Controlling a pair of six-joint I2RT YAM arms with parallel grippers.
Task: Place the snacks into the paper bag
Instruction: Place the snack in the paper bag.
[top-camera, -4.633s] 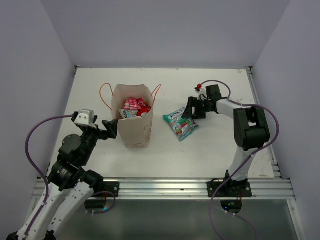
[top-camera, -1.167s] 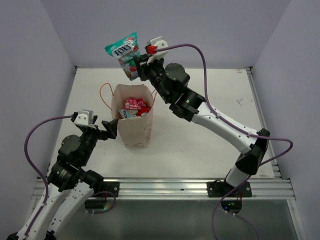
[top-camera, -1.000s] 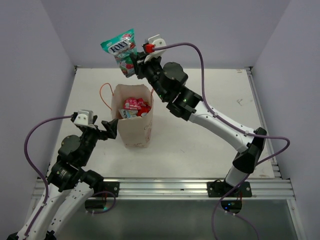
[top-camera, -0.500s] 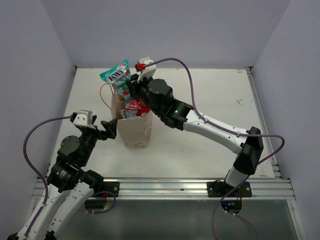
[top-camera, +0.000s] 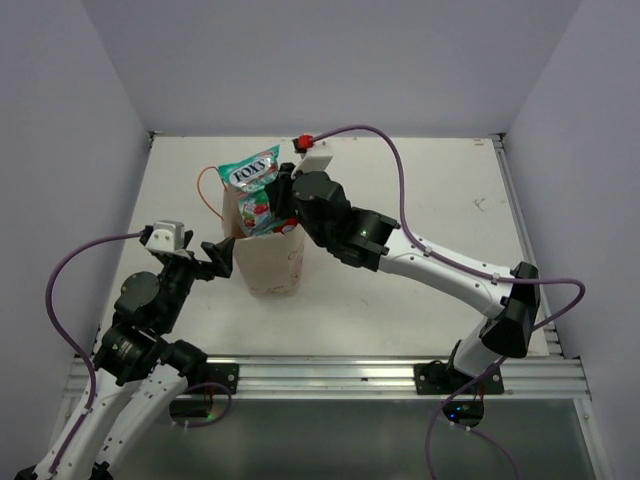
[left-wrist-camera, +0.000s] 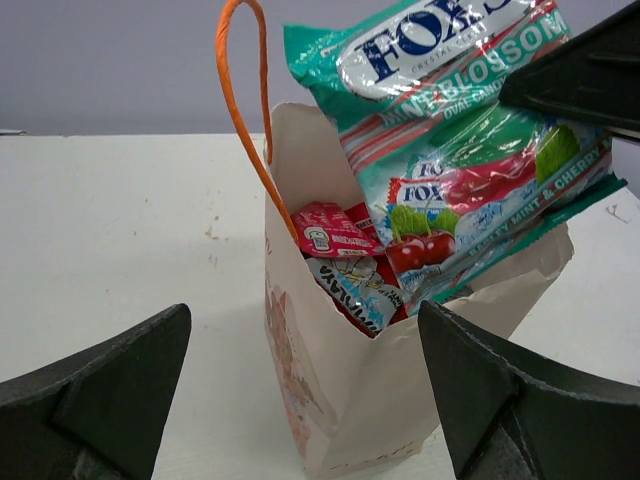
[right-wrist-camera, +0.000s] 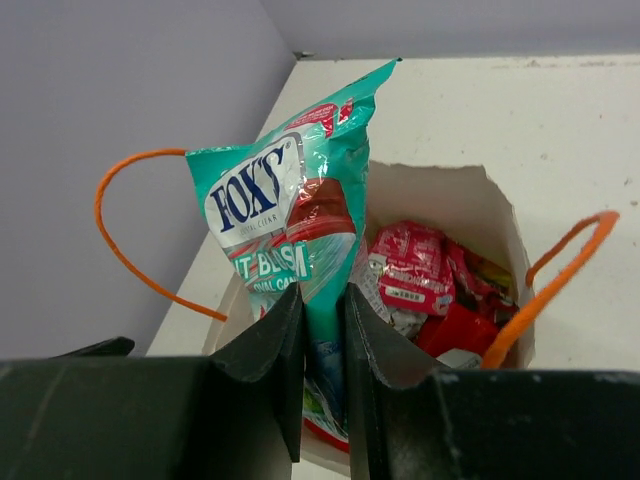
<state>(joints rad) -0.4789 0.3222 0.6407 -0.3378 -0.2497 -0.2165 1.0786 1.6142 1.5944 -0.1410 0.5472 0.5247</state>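
Observation:
The lower end of the FOX'S packet already hangs inside the paper bag's rim. My right gripper should lower into the opening of the paper bag and release the FOX'S packet (top-camera: 252, 183).
The cream paper bag (top-camera: 268, 262) stands upright on the table, its mouth open. My right gripper (top-camera: 275, 203) is shut on the teal-white FOX'S packet (top-camera: 252, 183) and holds it slanting over the mouth, lower end inside the rim. In the right wrist view the fingers (right-wrist-camera: 275, 360) pinch the FOX'S packet (right-wrist-camera: 285, 225) above red snacks (right-wrist-camera: 415, 265) lying in the bag (right-wrist-camera: 440, 190). My left gripper (top-camera: 222, 255) is open, just left of the bag and apart from it. Its view shows the bag (left-wrist-camera: 380, 400), the FOX'S packet (left-wrist-camera: 460, 150), and red (left-wrist-camera: 325, 232) and light-blue (left-wrist-camera: 355, 290) packets inside.
Thin orange cord handles (left-wrist-camera: 245, 100) (right-wrist-camera: 140, 240) stick up at both sides of the bag's mouth. White table (top-camera: 420, 200) stretches to the right of the bag. Grey walls enclose the left, back and right. A metal rail (top-camera: 330, 375) runs along the near edge.
My right arm has brought the FOX'S packet down from high above the bag to its mouth. The left arm and the bag have stayed still.

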